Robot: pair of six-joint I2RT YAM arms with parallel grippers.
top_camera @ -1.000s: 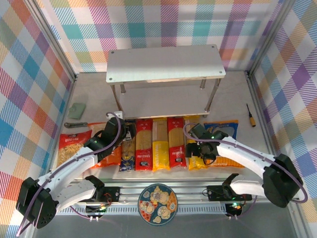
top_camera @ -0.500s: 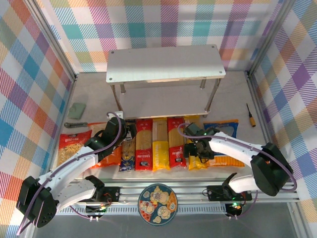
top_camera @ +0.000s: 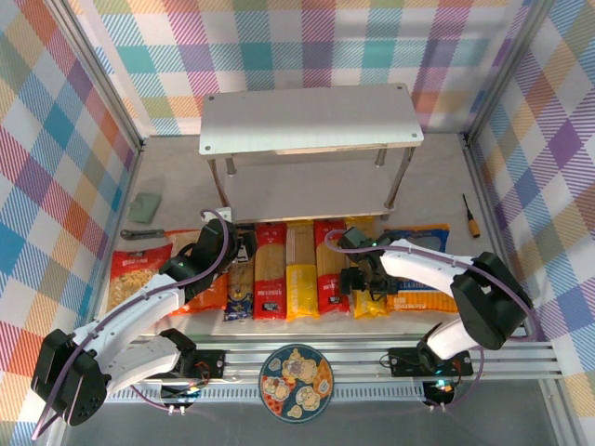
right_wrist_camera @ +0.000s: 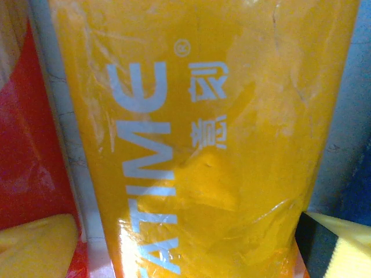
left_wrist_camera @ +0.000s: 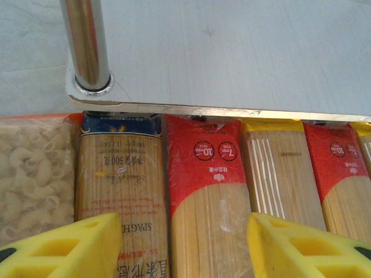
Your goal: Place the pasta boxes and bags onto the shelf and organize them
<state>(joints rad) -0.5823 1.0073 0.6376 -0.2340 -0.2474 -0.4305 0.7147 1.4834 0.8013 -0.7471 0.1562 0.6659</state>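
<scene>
My right gripper should shift slightly back toward its base next, then close across the lettered near half of the yellow pack by the blue bag, as this lies between its open fingers.
Five long spaghetti packs lie side by side in front of the shelf: tan-brown, red, yellow, red and yellow. My left gripper hovers open over the row's left end; its fingers straddle the first red pack, with the tan-brown pack under the left finger. My right gripper is low on the right yellow pack, open, one finger at each long side. The red bag, orange bag and blue bag flank the row.
The shelf's lower board and a metal leg stand just beyond the packs. A screwdriver lies at the right, a green pad and a small tool at the left. A patterned plate sits between the arm bases.
My right gripper has come down and now straddles the right yellow pack. The left arm has not moved.
</scene>
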